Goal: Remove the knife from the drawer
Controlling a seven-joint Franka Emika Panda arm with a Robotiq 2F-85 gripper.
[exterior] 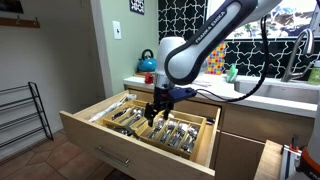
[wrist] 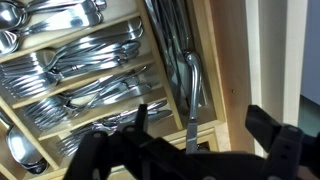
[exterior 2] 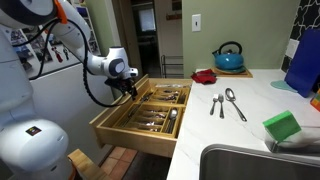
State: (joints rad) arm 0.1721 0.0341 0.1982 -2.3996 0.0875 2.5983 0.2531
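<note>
I should move my gripper down and slightly outward onto the end of the knife and close it, because the long metal knife's end [wrist: 192,134] is between my wide-open fingers but below them.
The wide light-wood drawer [exterior: 130,150] stands pulled open in both exterior views [exterior 2: 128,131], and its wooden dividers hold forks, spoons and knives. My gripper [exterior: 158,112] hangs over the drawer near its front wall; it also shows in an exterior view [exterior 2: 128,92]. In the wrist view my gripper [wrist: 200,125] is open, with its dark fingers wide apart. A knife [wrist: 191,85] lies between them in the long side compartment next to the drawer wall [wrist: 228,60]. Other knives lie beside it. The fingers do not touch the knife.
A blue kettle [exterior: 147,64] stands on the counter [exterior 2: 228,57], with a red item [exterior 2: 205,76] near it. Two loose forks [exterior 2: 226,102], a spoon, a green sponge [exterior 2: 282,125] and a sink [exterior 2: 250,165] are on the white counter. A wire rack [exterior: 20,110] stands by the wall.
</note>
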